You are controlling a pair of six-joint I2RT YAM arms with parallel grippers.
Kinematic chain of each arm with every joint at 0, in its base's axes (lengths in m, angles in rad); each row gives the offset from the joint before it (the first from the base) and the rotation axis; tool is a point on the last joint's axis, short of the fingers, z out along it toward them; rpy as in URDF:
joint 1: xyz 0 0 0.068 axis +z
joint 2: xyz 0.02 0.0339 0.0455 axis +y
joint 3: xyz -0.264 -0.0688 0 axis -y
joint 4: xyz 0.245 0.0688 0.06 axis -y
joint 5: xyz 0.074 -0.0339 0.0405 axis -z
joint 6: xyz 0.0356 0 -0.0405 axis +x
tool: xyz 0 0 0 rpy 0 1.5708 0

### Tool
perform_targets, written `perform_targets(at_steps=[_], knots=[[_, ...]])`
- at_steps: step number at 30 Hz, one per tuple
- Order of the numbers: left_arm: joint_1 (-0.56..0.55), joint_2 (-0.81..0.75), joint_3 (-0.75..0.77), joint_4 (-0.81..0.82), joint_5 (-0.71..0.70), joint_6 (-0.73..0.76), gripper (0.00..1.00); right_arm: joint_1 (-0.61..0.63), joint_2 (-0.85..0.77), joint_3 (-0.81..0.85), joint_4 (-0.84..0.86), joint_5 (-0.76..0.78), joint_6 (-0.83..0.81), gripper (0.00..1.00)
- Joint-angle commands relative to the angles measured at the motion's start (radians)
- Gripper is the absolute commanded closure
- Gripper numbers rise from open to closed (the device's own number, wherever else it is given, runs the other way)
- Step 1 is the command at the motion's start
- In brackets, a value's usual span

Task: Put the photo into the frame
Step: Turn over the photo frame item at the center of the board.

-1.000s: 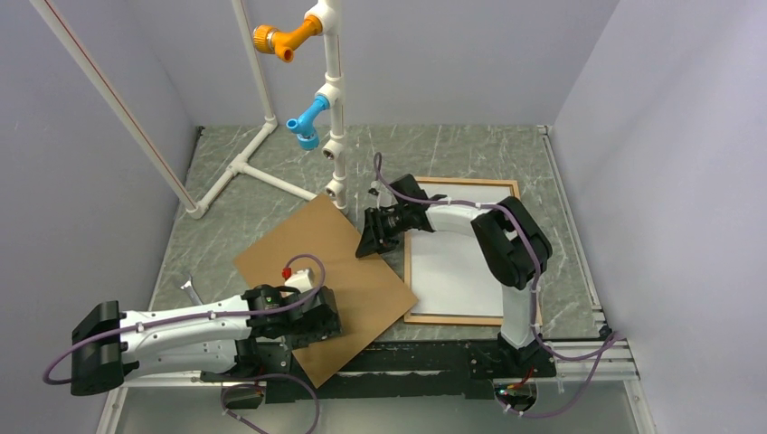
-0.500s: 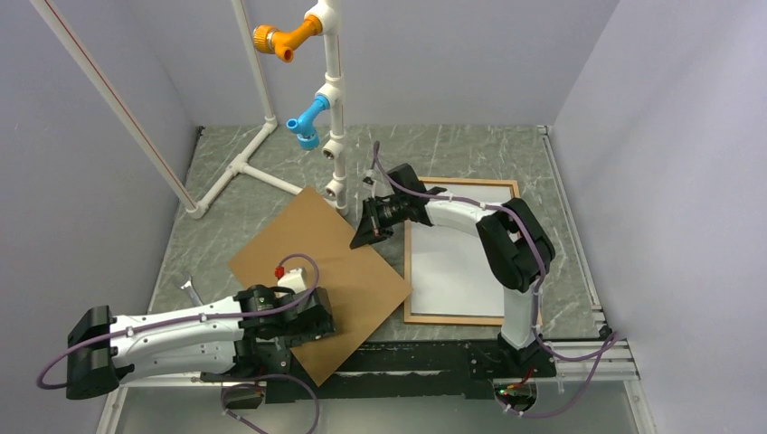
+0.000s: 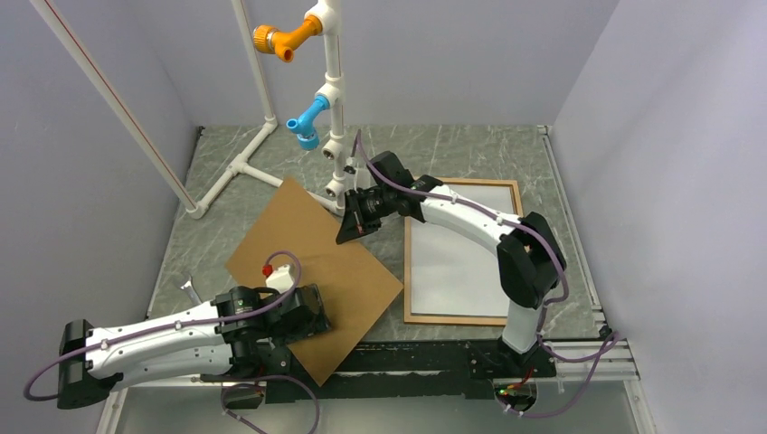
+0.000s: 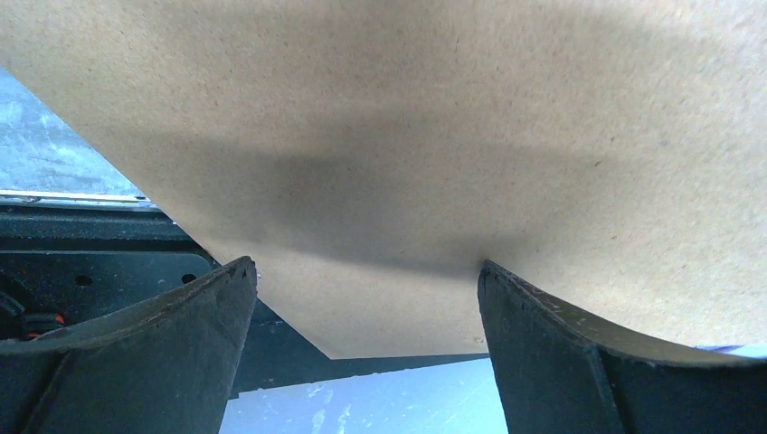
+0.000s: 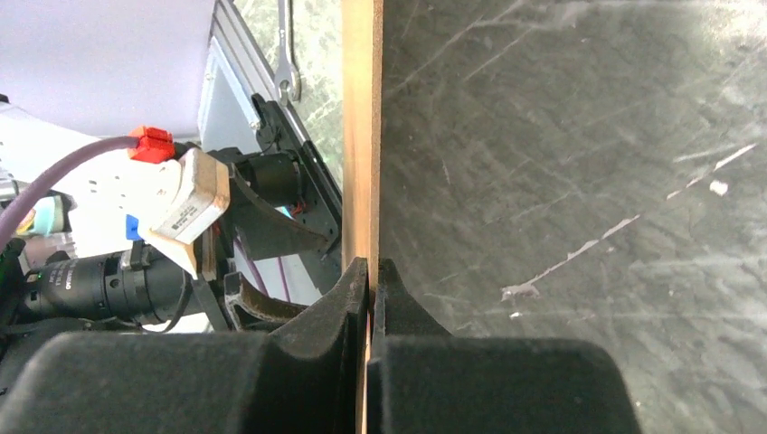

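The right gripper carries the slanted backing sheet over to the frame's closest edge [image 3: 407, 271] next, on its right in the top view, turns it alongside and releases it.
The thin wooden frame [image 3: 452, 318] lies flat at the right of the table. A white sheet [image 3: 461, 253] fills it; it may be the photo's white back, and no printed side shows. The brown hardboard backing sheet [image 3: 307, 262] lies left of the frame. My right gripper [image 3: 348, 226] is shut on its far right edge, seen edge-on in the right wrist view [image 5: 362, 136], with the jaws [image 5: 371, 271] pinching it. My left gripper [image 3: 303, 312] is open over the board's near corner [image 4: 407, 136], its fingertips [image 4: 240, 271] a little clear of the surface.
A white pipe stand [image 3: 330, 108] with orange and blue fittings rises just behind the right gripper. A wrench [image 3: 192, 291] lies at the left, also in the right wrist view [image 5: 288, 54]. A metal rail [image 3: 579, 348] runs along the near edge.
My right gripper has moved up and a little to the left, lifting the backing sheet's edge. My left arm has drawn back to the left along the board.
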Motion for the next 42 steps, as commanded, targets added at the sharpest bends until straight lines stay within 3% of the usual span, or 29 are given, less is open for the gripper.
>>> perform_targets(at_steps=[1,10,29,36,42], knots=[[-0.004,-0.030,0.053,-0.026,-0.056,-0.016,0.05,0.050,-0.097,-0.014,-0.142,0.059,-0.039,1.00],[-0.004,-0.068,0.056,-0.041,-0.074,-0.026,0.05,0.050,-0.275,-0.006,-0.223,0.077,-0.046,1.00],[-0.004,0.012,0.111,0.044,-0.076,0.047,0.04,-0.001,-0.658,-0.065,-0.573,0.418,-0.041,1.00],[-0.005,0.077,0.151,0.079,-0.072,0.089,0.04,-0.028,-0.727,0.017,-0.720,0.531,-0.016,1.00],[-0.001,0.117,0.192,0.090,-0.073,0.123,0.03,-0.029,-0.712,0.084,-0.741,0.642,0.044,1.00]])
